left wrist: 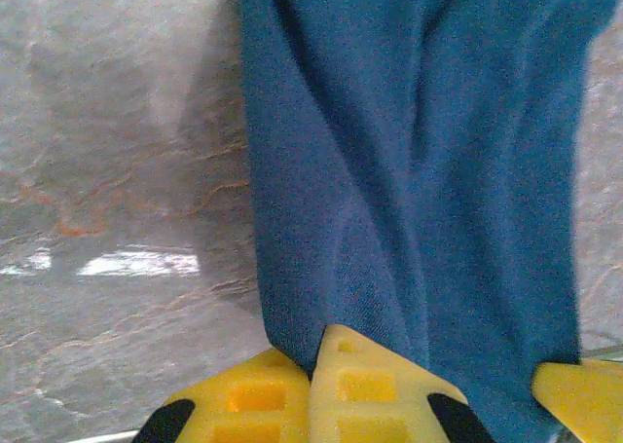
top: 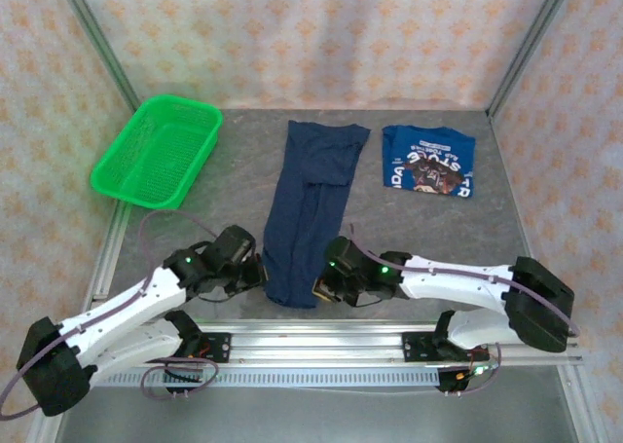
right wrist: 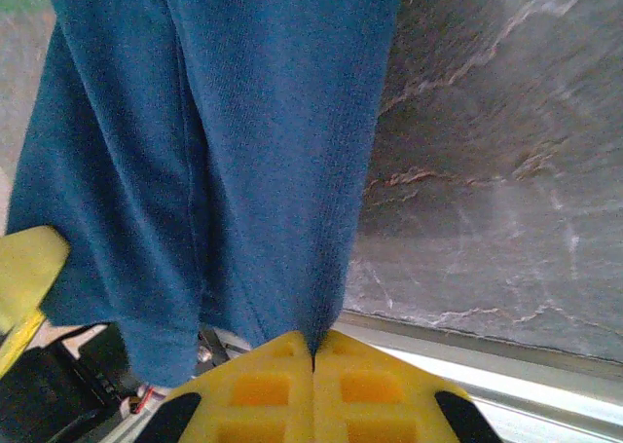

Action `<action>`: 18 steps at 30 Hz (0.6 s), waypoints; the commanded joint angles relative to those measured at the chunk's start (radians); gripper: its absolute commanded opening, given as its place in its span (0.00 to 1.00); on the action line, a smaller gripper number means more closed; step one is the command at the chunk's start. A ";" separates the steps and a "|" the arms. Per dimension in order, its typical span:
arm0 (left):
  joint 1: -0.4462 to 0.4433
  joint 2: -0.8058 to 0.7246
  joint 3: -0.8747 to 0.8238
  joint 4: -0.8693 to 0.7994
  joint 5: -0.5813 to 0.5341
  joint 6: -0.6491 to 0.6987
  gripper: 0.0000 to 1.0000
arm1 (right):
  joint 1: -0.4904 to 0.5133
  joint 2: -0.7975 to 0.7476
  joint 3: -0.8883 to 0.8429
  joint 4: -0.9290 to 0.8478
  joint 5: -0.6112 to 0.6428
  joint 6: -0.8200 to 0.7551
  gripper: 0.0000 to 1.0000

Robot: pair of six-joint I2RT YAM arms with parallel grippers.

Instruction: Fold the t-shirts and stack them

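Note:
The t-shirt still lies long, so the robot's left gripper will next lift the t-shirt's pinched corner outward over the middle of the navy strip and lower to release it.
A dark navy t-shirt lies as a long narrow strip down the middle of the table, reaching the near edge. My left gripper is shut on its near left corner; the left wrist view shows the navy t-shirt pinched between the yellow fingers of the left gripper. My right gripper is shut on its near right corner, the navy t-shirt held between the pads of the right gripper. A brighter blue t-shirt with white lettering and a graphic lies folded at the back right.
A green mesh basket stands at the back left, tilted over the table edge. A metal rail runs along the near edge under both arms. Patterned walls close in the back and both sides.

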 commanded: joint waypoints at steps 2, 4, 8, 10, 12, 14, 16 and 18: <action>0.050 0.098 0.161 -0.015 -0.025 0.057 0.00 | -0.115 -0.038 0.084 -0.117 0.036 -0.087 0.00; 0.089 0.150 0.225 -0.003 -0.002 0.081 0.00 | -0.182 -0.016 0.136 -0.152 0.001 -0.148 0.00; 0.173 0.278 0.368 -0.001 0.042 0.154 0.00 | -0.307 0.072 0.269 -0.226 -0.060 -0.272 0.00; 0.210 0.342 0.430 -0.001 0.056 0.190 0.00 | -0.368 0.126 0.327 -0.246 -0.091 -0.320 0.00; 0.255 0.406 0.483 0.000 0.068 0.225 0.00 | -0.421 0.183 0.387 -0.260 -0.119 -0.365 0.00; 0.297 0.477 0.536 0.010 0.088 0.257 0.00 | -0.472 0.254 0.456 -0.292 -0.144 -0.416 0.00; 0.322 0.546 0.597 0.008 0.096 0.289 0.00 | -0.511 0.318 0.517 -0.317 -0.166 -0.455 0.00; 0.343 0.620 0.654 0.007 0.106 0.320 0.00 | -0.542 0.376 0.566 -0.334 -0.177 -0.483 0.00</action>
